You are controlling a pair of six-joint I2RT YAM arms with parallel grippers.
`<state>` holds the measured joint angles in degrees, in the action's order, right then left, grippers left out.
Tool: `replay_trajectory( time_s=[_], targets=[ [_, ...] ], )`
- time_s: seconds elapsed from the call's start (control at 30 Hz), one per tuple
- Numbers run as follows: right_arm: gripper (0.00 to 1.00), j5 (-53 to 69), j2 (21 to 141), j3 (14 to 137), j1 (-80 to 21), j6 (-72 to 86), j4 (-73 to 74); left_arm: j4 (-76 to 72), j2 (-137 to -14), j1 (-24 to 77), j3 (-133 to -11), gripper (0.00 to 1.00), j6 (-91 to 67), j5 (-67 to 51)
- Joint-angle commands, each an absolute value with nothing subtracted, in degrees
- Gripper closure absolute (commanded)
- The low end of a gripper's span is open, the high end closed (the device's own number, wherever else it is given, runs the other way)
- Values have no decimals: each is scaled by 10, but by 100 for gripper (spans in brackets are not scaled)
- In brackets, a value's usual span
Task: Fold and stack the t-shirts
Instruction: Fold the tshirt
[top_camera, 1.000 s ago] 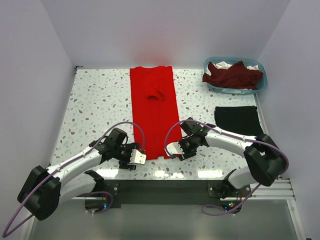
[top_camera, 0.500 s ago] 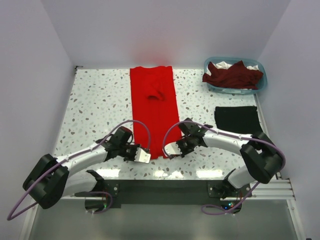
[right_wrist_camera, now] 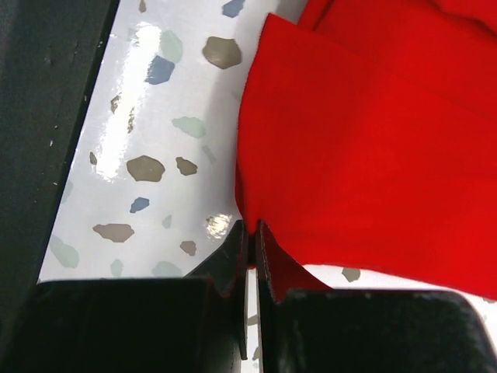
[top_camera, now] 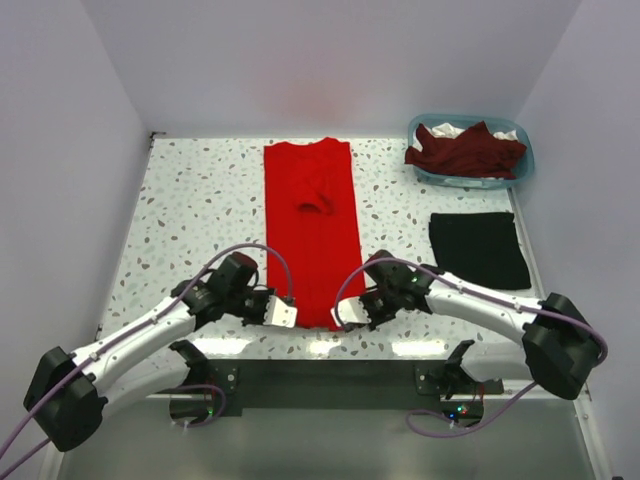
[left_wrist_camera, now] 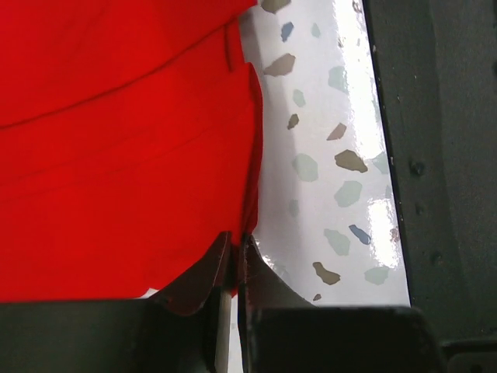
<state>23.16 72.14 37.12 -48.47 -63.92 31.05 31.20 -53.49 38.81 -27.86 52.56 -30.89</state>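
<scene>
The robot's left gripper will next carry the pinched near corner of the red t-shirt outward over the t-shirt toward its far end and let go of it there, because the t-shirt lies stretched out lengthwise.
A bright red t-shirt (top_camera: pixel 310 230) lies folded into a long strip down the middle of the table. My left gripper (top_camera: pixel 283 313) is shut on its near left corner, the red cloth (left_wrist_camera: pixel 124 155) pinched between the jaws (left_wrist_camera: pixel 235 247). My right gripper (top_camera: pixel 347 313) is shut on the near right corner, red cloth (right_wrist_camera: pixel 373 140) caught between its tips (right_wrist_camera: pixel 251 231). A folded black t-shirt (top_camera: pixel 478 249) lies flat at the right. A dark maroon t-shirt (top_camera: pixel 465 152) is heaped in the basket.
The light blue plastic basket (top_camera: pixel 420 127) stands at the back right corner, with white cloth (top_camera: pixel 445 129) under the maroon one. The speckled table (top_camera: pixel 200 210) ends in a dark rail (top_camera: pixel 320 375) near the arm bases. White walls close in on three sides.
Both grippers closed on the red t-shirt's near corners. The shirt has shifted slightly toward the near edge, and the right arm has stretched out lower.
</scene>
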Motion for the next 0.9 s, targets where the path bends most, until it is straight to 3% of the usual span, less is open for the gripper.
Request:
replay_trajectory(
  time_s=[0.0,0.43,0.87],
  targets=[
    [100,259,725,426,-463,-613,345,338,-531,387,-322,100,495,-316],
    [100,320,910,660,-303,-746,431,287,-757,204,-525,100,578,-359],
    [100,336,1145,956,-241,-797,462,259,-981,127,-714,100,628,-367]
  ],
)
